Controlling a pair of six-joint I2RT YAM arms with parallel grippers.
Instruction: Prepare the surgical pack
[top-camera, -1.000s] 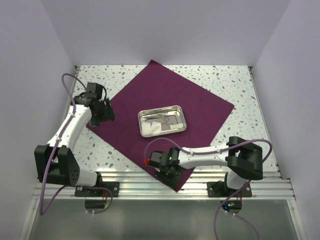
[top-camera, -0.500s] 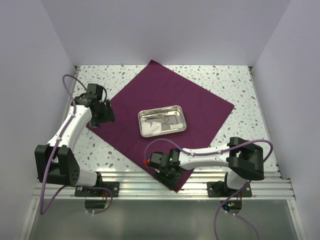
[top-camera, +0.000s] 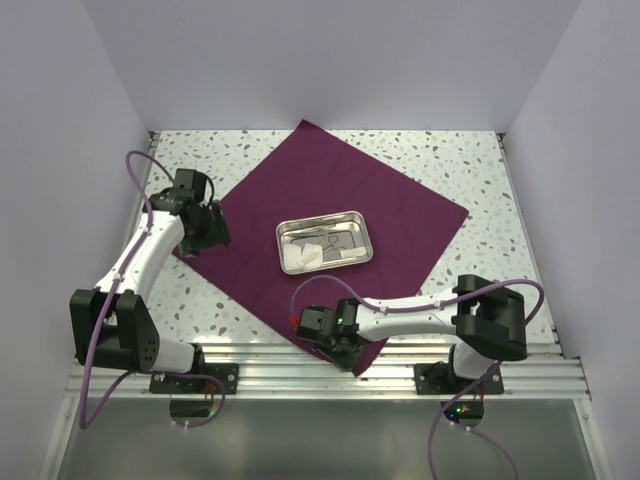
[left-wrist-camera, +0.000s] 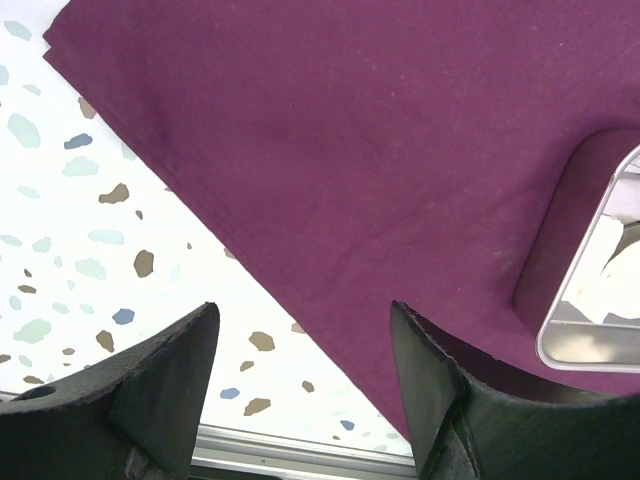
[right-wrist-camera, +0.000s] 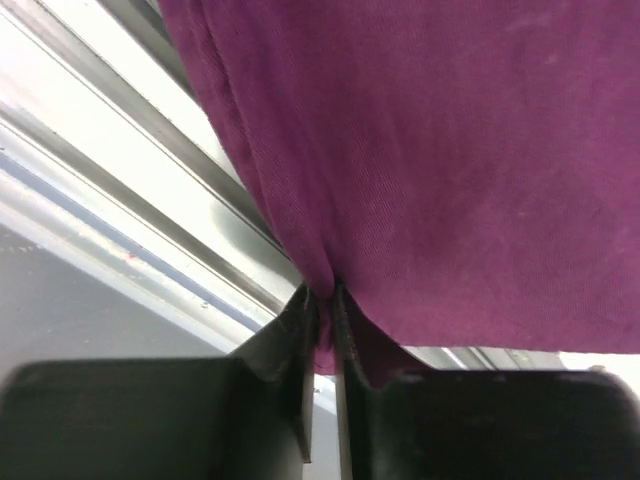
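Note:
Next, my right gripper rises, carries the pinched corner outward over the small steel tray (top-camera: 287, 232) and releases on the cloth beyond the tray (top-camera: 317, 190), to cover the tray, which still lies open now.
The plum-purple cloth (top-camera: 330, 195) lies spread as a diamond on the speckled table. The small steel tray (top-camera: 287, 232) sits at its middle with white gauze pads (top-camera: 304, 257) and silvery instruments (top-camera: 340, 240) in it. My right gripper (top-camera: 345, 352) is at the cloth's near corner and is shut on a pinched fold of the cloth (right-wrist-camera: 420, 150), by the aluminium rail. My left gripper (top-camera: 212, 228) is open over the cloth's left corner; in its wrist view the cloth edge (left-wrist-camera: 350, 150) runs between the fingers and the tray's corner (left-wrist-camera: 590, 300) shows at right.
Aluminium rails (top-camera: 300, 375) run along the table's near edge under the right gripper. Grey walls enclose the table on three sides. Speckled tabletop (top-camera: 500, 220) shows around the cloth.
My right gripper has shifted slightly toward the near edge with the cloth's near corner pinched in it. The left arm has barely moved.

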